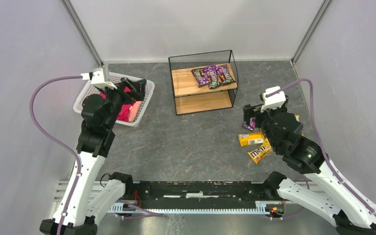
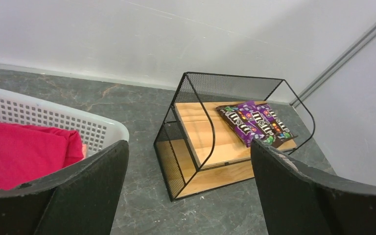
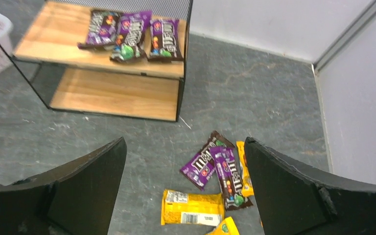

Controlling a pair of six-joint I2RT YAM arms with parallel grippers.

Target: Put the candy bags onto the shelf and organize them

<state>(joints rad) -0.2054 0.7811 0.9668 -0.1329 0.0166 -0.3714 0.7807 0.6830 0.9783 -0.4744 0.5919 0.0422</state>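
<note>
My right gripper should tilt its fingers down next and lower onto the brown near half of the upper purple bag, as that bag's far end overlaps the other one.
The shelf (image 1: 186,81) stands at the back middle, and its top board holds three purple candy bags (image 1: 214,75), also seen in the left wrist view (image 2: 254,121) and the right wrist view (image 3: 132,35). Its lower board (image 3: 112,93) is bare. On the table to the right lie two purple bags (image 3: 215,164) and yellow bags (image 3: 193,208), seen from above as yellow packets (image 1: 251,139). My right gripper (image 3: 186,196) is open and empty, hovering above this pile. My left gripper (image 2: 188,196) is open and empty, near the basket, left of the shelf (image 2: 210,147).
A white lattice basket (image 1: 144,100) holding a pink-red bundle (image 1: 127,111) sits at the back left, under my left arm. Grey walls close in the table on three sides.
</note>
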